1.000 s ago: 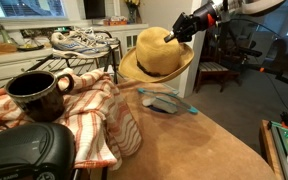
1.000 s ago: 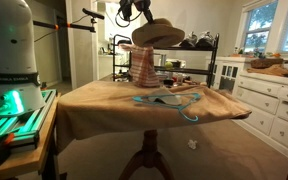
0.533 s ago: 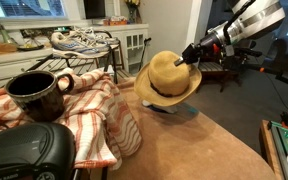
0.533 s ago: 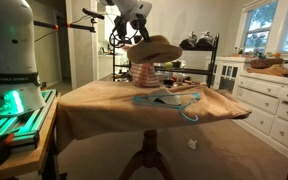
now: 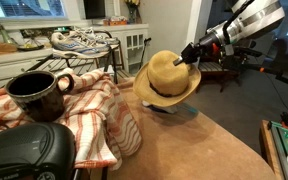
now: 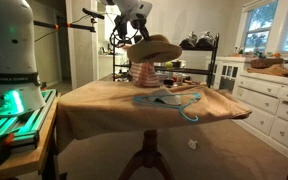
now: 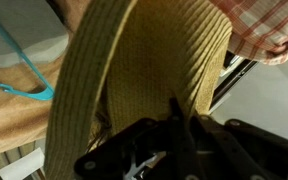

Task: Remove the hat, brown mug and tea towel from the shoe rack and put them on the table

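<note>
My gripper comes down next toward the blue-edged cloth item (image 6: 168, 98) below and releases the hat's crown there, since the straw hat (image 6: 152, 48) still hangs tilted above the table.
The straw hat (image 5: 167, 80) hangs tilted in the air above the tan table (image 5: 199, 150), and my gripper (image 5: 188, 55) is shut on its crown. The hat (image 6: 152, 48) shows over the table's far side (image 6: 104, 105) with the gripper (image 6: 136, 30) above it. In the wrist view the woven hat (image 7: 154, 60) fills the picture, its crown pinched between my fingers (image 7: 179, 118). The brown mug (image 5: 36, 96) stands on the striped tea towel (image 5: 89, 120) draped over the black shoe rack (image 5: 64, 66).
Sneakers (image 5: 79, 40) lie on the rack's top shelf. A blue clothes hanger and a grey cloth item (image 6: 169, 100) lie on the table under the hat. A black rounded object (image 5: 24, 155) sits in the foreground. White cabinets (image 6: 274, 100) stand to one side, a chair (image 5: 219, 70) behind.
The arm carried the hat down and away from the rack, out over the table, tilting it. Over the last half second nothing moved.
</note>
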